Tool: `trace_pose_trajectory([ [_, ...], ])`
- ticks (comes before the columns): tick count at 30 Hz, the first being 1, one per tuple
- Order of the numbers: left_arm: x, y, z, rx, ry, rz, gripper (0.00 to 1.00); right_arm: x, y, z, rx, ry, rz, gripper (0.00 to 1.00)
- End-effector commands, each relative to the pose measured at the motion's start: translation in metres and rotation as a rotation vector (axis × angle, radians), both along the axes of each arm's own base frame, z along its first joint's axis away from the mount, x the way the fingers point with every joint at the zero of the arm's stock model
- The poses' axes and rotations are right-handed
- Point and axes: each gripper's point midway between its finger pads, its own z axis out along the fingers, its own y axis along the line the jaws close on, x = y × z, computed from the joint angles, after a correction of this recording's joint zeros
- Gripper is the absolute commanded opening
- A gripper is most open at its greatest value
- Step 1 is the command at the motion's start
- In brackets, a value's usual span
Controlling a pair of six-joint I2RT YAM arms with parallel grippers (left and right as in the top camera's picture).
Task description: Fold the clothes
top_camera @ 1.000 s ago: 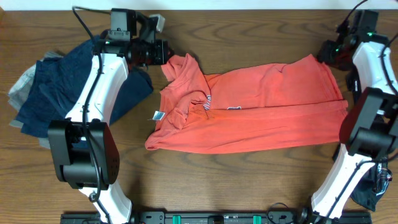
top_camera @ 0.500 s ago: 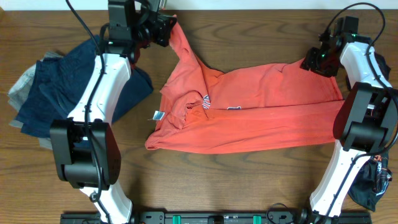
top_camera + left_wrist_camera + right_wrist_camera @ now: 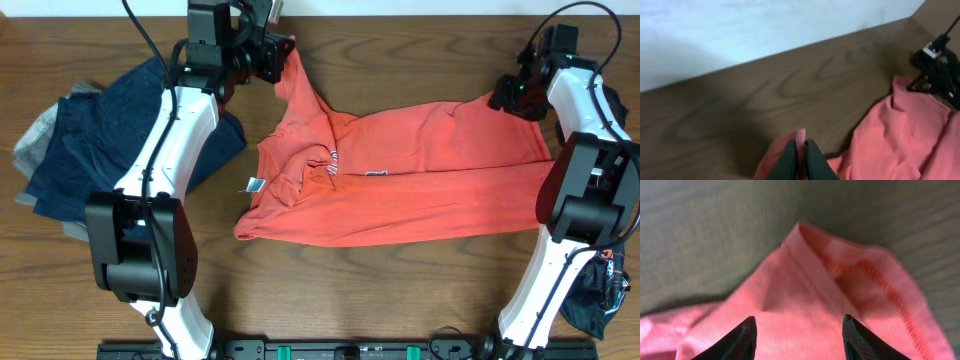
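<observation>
Next, my right gripper moves down and away from my base and pinches the hem at the shirt's far corner (image 3: 492, 98) (image 3: 802, 239).
A coral-red T-shirt (image 3: 400, 180) lies folded lengthwise across the middle of the table. My left gripper (image 3: 284, 55) is shut on the shirt's far left corner (image 3: 800, 136) and holds it stretched up toward the back edge. My right gripper (image 3: 505, 95) is open, its two fingers (image 3: 799, 332) spread just over the shirt's far right corner (image 3: 840, 275), which lies flat on the wood. The shirt's neck area with a white label (image 3: 254, 185) is bunched at the left.
A pile of dark blue and grey clothes (image 3: 90, 140) lies at the left under the left arm. A dark garment (image 3: 600, 300) hangs at the right front edge. The table's back edge meets a white wall (image 3: 740, 25).
My left gripper has lifted the shirt's left corner up and toward the back edge, pulling it taut. My right gripper has moved left and down onto the right corner.
</observation>
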Motion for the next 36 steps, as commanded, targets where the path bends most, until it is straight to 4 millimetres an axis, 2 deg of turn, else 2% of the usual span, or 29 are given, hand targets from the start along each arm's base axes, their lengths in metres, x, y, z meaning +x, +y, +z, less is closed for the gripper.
trace_pose_trajectory([
  [1,-0.005,-0.007,-0.004,-0.023,0.020,-0.046,0.06,0.010,-0.005,0.001,-0.041,-0.026,-0.027,0.54],
  [9,-0.017,-0.011,-0.012,-0.041,0.085,-0.079,0.06,0.040,-0.017,0.008,-0.090,-0.148,-0.058,0.53],
  [12,-0.019,-0.011,-0.015,-0.040,0.100,-0.078,0.06,0.043,-0.018,-0.001,-0.091,-0.151,-0.059,0.54],
  [18,-0.019,-0.011,-0.015,-0.039,0.102,-0.078,0.06,0.036,-0.013,-0.029,-0.081,-0.091,-0.049,0.54],
  [19,-0.019,-0.011,-0.016,-0.039,0.103,-0.078,0.06,0.035,-0.012,-0.032,-0.079,-0.084,-0.049,0.50],
  [20,-0.019,-0.011,-0.016,-0.039,0.103,-0.077,0.06,0.034,-0.012,-0.033,-0.078,-0.080,-0.049,0.42],
  [22,-0.019,-0.011,-0.016,-0.039,0.103,-0.078,0.06,0.032,-0.012,-0.035,-0.077,-0.070,-0.049,0.12],
  [23,-0.020,-0.011,-0.016,-0.039,0.105,-0.078,0.06,0.032,-0.012,-0.034,-0.077,-0.070,-0.050,0.04],
  [27,-0.021,-0.011,-0.017,-0.040,0.113,-0.079,0.06,0.029,-0.016,-0.022,-0.076,-0.072,-0.080,0.01],
  [29,-0.023,-0.013,-0.012,-0.053,0.108,-0.094,0.06,0.028,-0.020,-0.009,-0.073,-0.083,-0.100,0.01],
  [34,-0.039,-0.019,0.022,-0.179,0.062,-0.228,0.06,0.016,-0.035,0.036,-0.080,-0.109,-0.136,0.01],
  [36,-0.054,-0.022,0.038,-0.260,0.064,-0.319,0.06,0.004,-0.040,0.057,-0.083,-0.101,-0.152,0.01],
])
